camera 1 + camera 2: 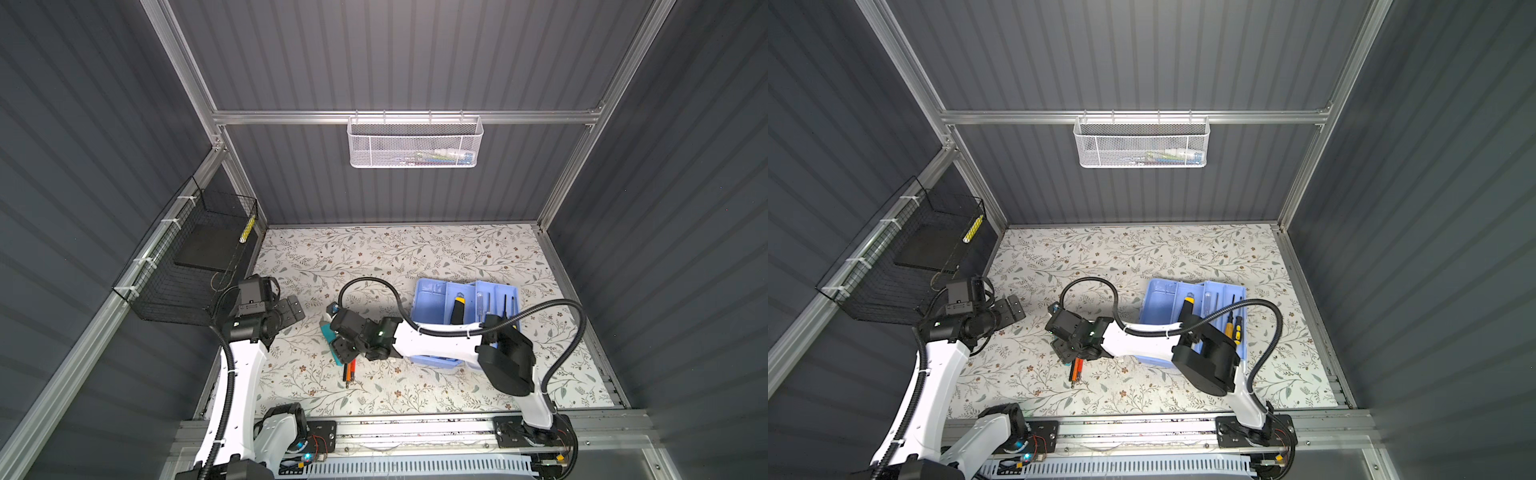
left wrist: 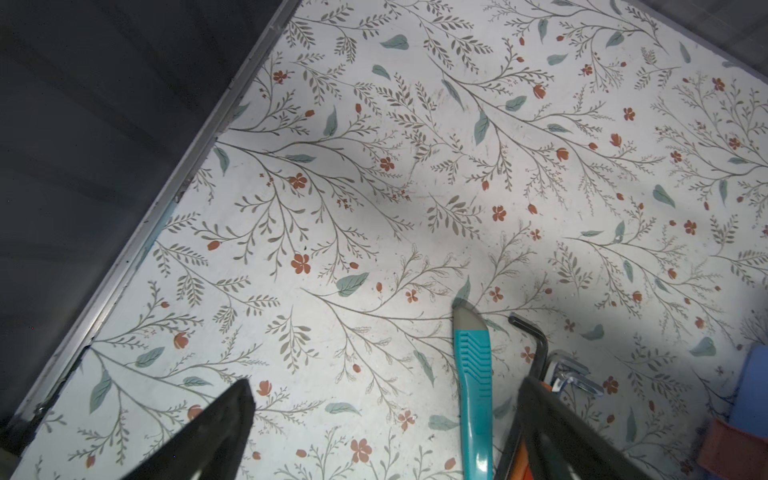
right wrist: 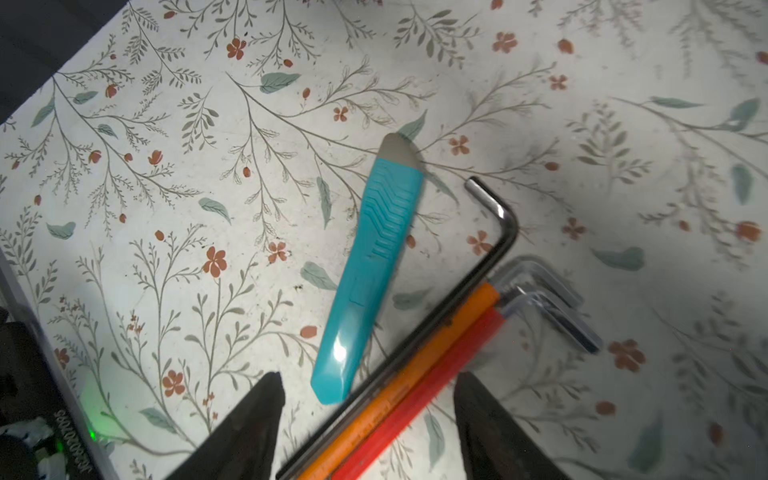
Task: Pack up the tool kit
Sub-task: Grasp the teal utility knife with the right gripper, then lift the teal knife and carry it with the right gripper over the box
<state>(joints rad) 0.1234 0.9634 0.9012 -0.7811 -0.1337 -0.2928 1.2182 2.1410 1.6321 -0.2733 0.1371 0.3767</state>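
Note:
Next, my right gripper moves away from the tray (image 1: 432, 297) and down around the teal handle's middle (image 1: 330, 345). The handle lies below it, past the hex keys its fingers straddle.
Of the tool kit I see its light blue tray (image 1: 432, 297) (image 1: 1160, 297) right of centre on the floral table; the lid is out of view. In it lie a yellow-and-black knife (image 1: 458, 309) and screwdrivers (image 1: 505, 303). Left of the tray, a teal-handled tool (image 3: 370, 266) (image 2: 473, 382) lies beside a bundle of black, orange and red hex keys (image 3: 415, 365) (image 1: 348, 370). My right gripper (image 3: 370, 399) (image 1: 334, 338) hovers open over them, with the hex key shafts between its fingers and apart from them. The left gripper (image 2: 386, 415) (image 1: 293, 309) stands wide open and holds nothing, to the left of the tools.
A black wire basket (image 1: 195, 257) hangs on the left wall beside the left arm, holding a dark slab. On the back wall a white mesh basket (image 1: 415, 141) holds a few small items. Grey walls enclose the table on three sides.

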